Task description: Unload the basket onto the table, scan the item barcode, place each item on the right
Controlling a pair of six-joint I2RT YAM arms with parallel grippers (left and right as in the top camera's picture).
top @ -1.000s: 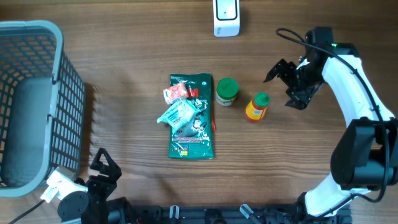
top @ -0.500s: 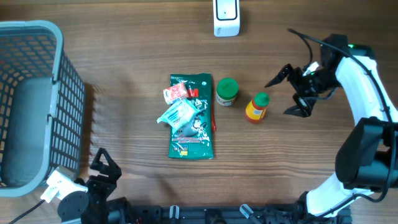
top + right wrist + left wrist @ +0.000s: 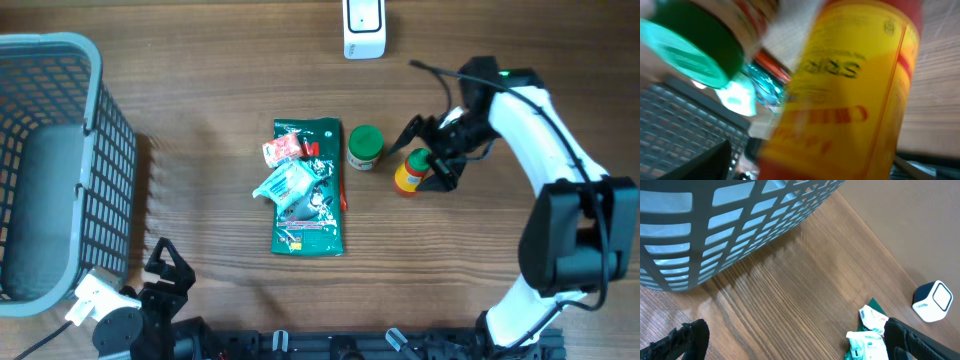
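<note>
I need to ease my right gripper down and left in the overhead view next, to close the gap around the bottle's yellow body (image 3: 404, 181) (image 3: 845, 85), which sits between its fingers.
A yellow bottle (image 3: 409, 174) with a green cap stands right of the table's centre. It fills the right wrist view (image 3: 850, 90), blurred. My right gripper (image 3: 418, 163) has its jaws either side of the bottle, and a gap still shows between its left finger (image 3: 692, 162) and the bottle. The white scanner (image 3: 364, 30) stands at the far edge, well apart from it. My left gripper (image 3: 165, 268) rests open at the near left edge; in its wrist view the left gripper (image 3: 800, 347) holds nothing over bare wood.
A green-lidded jar (image 3: 365, 147) stands just left of the bottle. A green pouch (image 3: 310, 215) with small packets on top lies at the centre. A grey mesh basket (image 3: 100, 110) takes up the left side.
My right arm has swung left and toward the bottle, bringing its jaws around it, and they are still wide open. The left arm has not moved.
</note>
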